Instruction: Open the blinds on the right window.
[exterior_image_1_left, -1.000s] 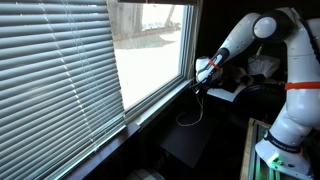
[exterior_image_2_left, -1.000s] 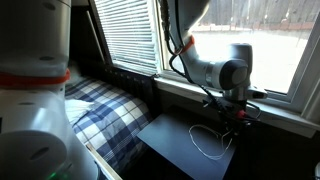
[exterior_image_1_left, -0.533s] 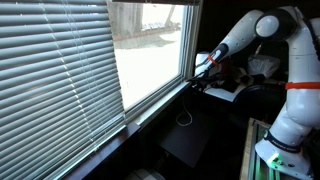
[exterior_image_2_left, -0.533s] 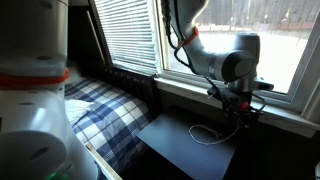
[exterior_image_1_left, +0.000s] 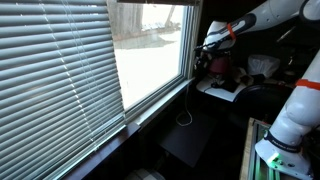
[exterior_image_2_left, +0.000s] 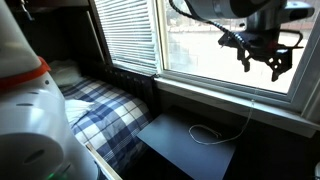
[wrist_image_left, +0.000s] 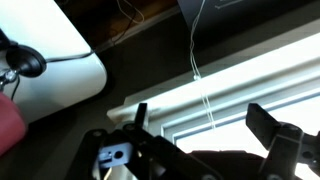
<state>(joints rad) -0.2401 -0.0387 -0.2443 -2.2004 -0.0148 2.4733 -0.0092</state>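
The upper part of the cord is above my gripper, and my fingers point down. I will raise my gripper and tilt them up toward the window's pane to close there.
The right window (exterior_image_1_left: 150, 60) (exterior_image_2_left: 200, 50) stands bare and bright, with no slats across its glass. Its blinds are raised to the top of the window. Their thin cord (exterior_image_1_left: 186, 108) hangs down past the sill (exterior_image_2_left: 230, 100) and ends in a loose loop (exterior_image_2_left: 205, 132) on a black surface. My gripper (exterior_image_1_left: 203, 62) (exterior_image_2_left: 260, 65) hovers in front of the pane, above the sill, open. In the wrist view the cord (wrist_image_left: 200, 70) runs between the spread fingers of the gripper (wrist_image_left: 200, 112) without touching either.
A second set of slats (exterior_image_1_left: 55, 80) (exterior_image_2_left: 125, 35) hangs lowered over the neighbouring window. Below the sill lie a black surface (exterior_image_2_left: 185, 145) and plaid bedding (exterior_image_2_left: 100, 110). The arm's white base (exterior_image_1_left: 285, 120) stands beside them. A white tabletop (wrist_image_left: 50, 60) shows in the wrist view.
The gripper has opened and let go of the cord. It has risen from sill height to in front of the pane, and the cord now hangs slack.
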